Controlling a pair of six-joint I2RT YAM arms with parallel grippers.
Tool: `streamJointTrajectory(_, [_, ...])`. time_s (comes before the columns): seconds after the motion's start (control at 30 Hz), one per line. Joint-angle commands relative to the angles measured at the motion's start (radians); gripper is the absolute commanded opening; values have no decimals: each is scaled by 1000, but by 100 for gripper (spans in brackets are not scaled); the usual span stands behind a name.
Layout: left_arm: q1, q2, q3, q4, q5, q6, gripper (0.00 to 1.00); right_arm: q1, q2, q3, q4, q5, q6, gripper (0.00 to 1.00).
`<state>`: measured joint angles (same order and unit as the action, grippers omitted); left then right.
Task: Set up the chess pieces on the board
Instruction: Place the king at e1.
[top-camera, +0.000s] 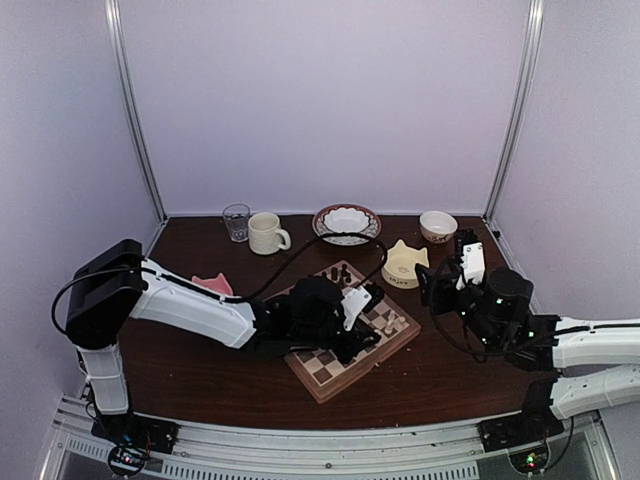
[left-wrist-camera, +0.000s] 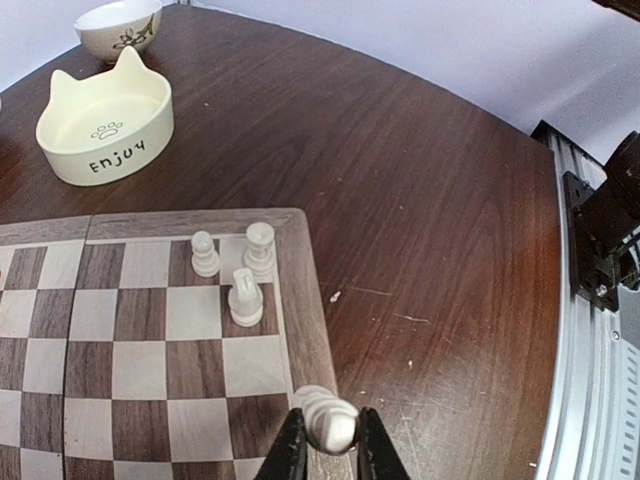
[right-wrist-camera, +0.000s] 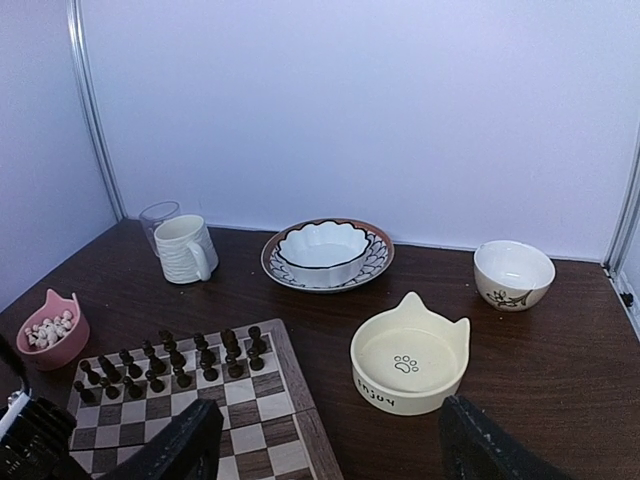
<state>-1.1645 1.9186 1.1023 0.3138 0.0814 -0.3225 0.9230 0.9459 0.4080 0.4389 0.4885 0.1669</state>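
Note:
The piece goes down toward the left in my left gripper's wrist view next, for release on the dark square inside the board's rim (left-wrist-camera: 259, 424), since that square stands empty.
The wooden board (top-camera: 330, 365) lies mid-table; it also shows in the left wrist view (left-wrist-camera: 140, 340) and the right wrist view (right-wrist-camera: 250, 410). My left gripper (left-wrist-camera: 328, 445) is shut on a cream-white chess piece (left-wrist-camera: 330, 418), held over the board's right rim. Three cream-white pieces (left-wrist-camera: 246, 298) stand in the board's right corner squares. More cream-white pieces (right-wrist-camera: 48, 330) lie in a pink cat-ear bowl (right-wrist-camera: 55, 345). My right gripper (right-wrist-camera: 330, 450) is open and empty, above the table right of the board.
Dark pieces (right-wrist-camera: 170, 360) fill the board's far rows. A cream cat-ear bowl (right-wrist-camera: 408, 365), a small white bowl (right-wrist-camera: 513, 273), a scalloped bowl on a plate (right-wrist-camera: 325, 252), a mug (right-wrist-camera: 185, 248) and a glass (right-wrist-camera: 155, 215) stand along the back.

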Motion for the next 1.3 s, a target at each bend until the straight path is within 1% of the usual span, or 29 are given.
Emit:
streamJointTrajectory(0.0, [-4,25,50,-51,-44,17,0,-7,-6,-12,25,23,6,78])
streamJointTrajectory(0.27, [-4,44,65,-81,-66,17,0,-7,2,-15,37,20,-3,79])
streamJointTrajectory(0.33, [-4,47,69,-92,-105,17,0,-7,4,-15,39,19,-3,79])
streamJointTrajectory(0.57, [-4,61,94,-133,-121,19,0,-7,5,-15,40,18,-5,80])
streamJointTrajectory(0.77, [-4,71,114,-154,-116,22,0,-7,7,-16,42,15,-7,80])
streamJointTrajectory(0.93, [-4,74,148,-218,-108,18,0,-7,5,-17,41,9,-7,80])
streamJointTrajectory(1.27, [-4,76,166,-261,-102,17,0,-8,2,-16,47,-3,-10,80])
